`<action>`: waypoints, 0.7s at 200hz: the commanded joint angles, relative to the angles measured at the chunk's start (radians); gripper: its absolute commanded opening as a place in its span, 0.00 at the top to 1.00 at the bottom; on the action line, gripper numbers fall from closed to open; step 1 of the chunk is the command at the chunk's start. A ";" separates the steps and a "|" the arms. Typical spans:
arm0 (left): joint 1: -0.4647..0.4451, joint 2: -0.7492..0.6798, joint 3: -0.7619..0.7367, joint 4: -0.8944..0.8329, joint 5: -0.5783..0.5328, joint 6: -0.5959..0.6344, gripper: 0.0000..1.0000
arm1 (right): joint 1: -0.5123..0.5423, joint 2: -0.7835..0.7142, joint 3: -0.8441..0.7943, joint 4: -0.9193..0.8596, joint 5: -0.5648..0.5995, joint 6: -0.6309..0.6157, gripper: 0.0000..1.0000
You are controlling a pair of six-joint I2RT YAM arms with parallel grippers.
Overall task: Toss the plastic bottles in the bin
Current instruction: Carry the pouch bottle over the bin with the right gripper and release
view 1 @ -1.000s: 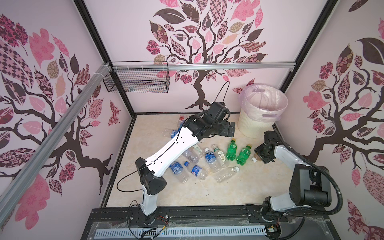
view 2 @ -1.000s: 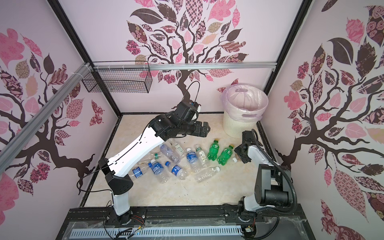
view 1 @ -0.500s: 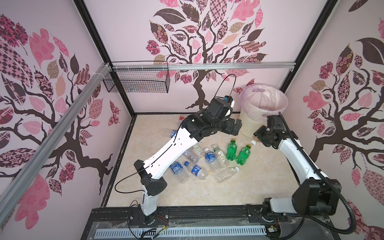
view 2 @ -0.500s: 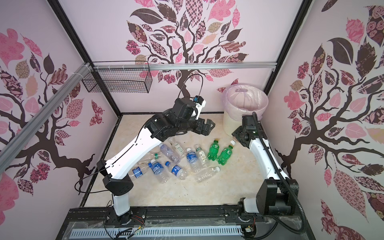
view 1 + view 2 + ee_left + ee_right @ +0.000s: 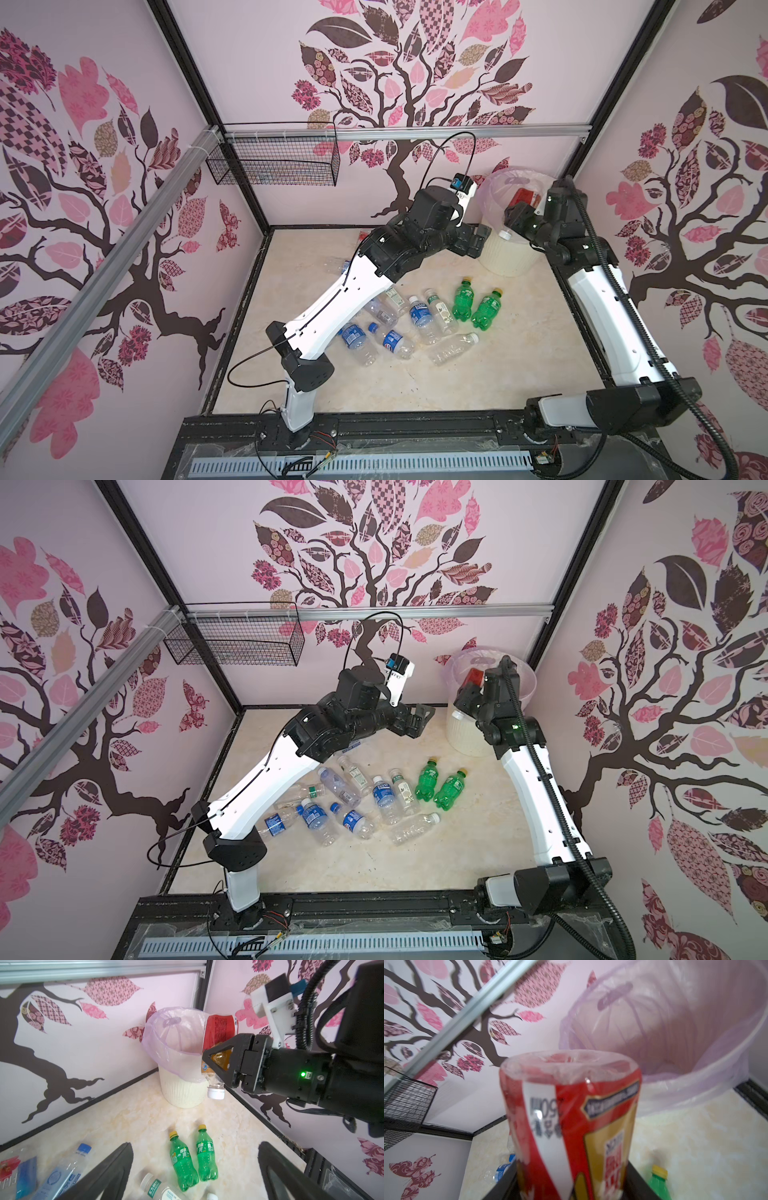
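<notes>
The red-labelled bottle goes up and outward with my right gripper over the bin's opening point(image 5: 505, 187) point(image 5: 664, 1028) next for release, because its white cap hangs outside the bin's side.
The bin point(image 5: 512, 259) point(image 5: 464, 741) point(image 5: 182, 1091) stands in the back right corner, lined with a lilac bag point(image 5: 695, 1039). My right gripper point(image 5: 518, 217) point(image 5: 468, 699) point(image 5: 218, 1059) point(image 5: 571, 1176) is shut on a red-labelled bottle point(image 5: 524, 195) point(image 5: 473, 675) point(image 5: 218, 1030) point(image 5: 571, 1115). That bottle is held base up at the bin's near rim, its white cap point(image 5: 216, 1093) hanging outside the wall. My left gripper point(image 5: 478, 245) point(image 5: 419, 721) point(image 5: 194, 1145) is open and holds nothing, raised left of the bin. Several plastic bottles point(image 5: 415, 320) point(image 5: 374, 800) lie on the floor, two of them green point(image 5: 473, 303) point(image 5: 438, 785) point(image 5: 193, 1159).
A black wire basket point(image 5: 274, 162) point(image 5: 237, 642) hangs on the back wall at the left. A metal rail point(image 5: 415, 133) crosses the back wall. Patterned walls close in both sides, and a black frame point(image 5: 415, 424) runs along the front.
My right gripper has risen from the floor beside the bin to its rim, carrying the red-labelled bottle. My left gripper has risen a little, still open.
</notes>
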 commanded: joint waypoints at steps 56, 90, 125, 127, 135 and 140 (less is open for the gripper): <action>-0.022 0.039 0.117 0.266 0.016 0.010 0.03 | 0.009 0.199 0.389 0.157 0.108 -0.308 0.58; -0.022 0.035 0.111 0.272 0.025 -0.006 0.03 | 0.008 0.236 0.496 0.183 0.150 -0.373 0.58; -0.022 0.028 0.093 0.269 0.031 -0.016 0.03 | 0.008 0.280 0.556 0.171 0.209 -0.422 0.55; -0.022 0.027 0.092 0.268 0.030 -0.016 0.03 | 0.008 0.283 0.555 0.168 0.213 -0.422 0.55; -0.022 0.026 0.088 0.265 0.027 -0.018 0.03 | 0.005 0.300 0.552 0.154 0.235 -0.422 0.55; -0.022 0.026 0.085 0.264 0.029 -0.021 0.03 | 0.002 0.313 0.550 0.140 0.249 -0.418 0.54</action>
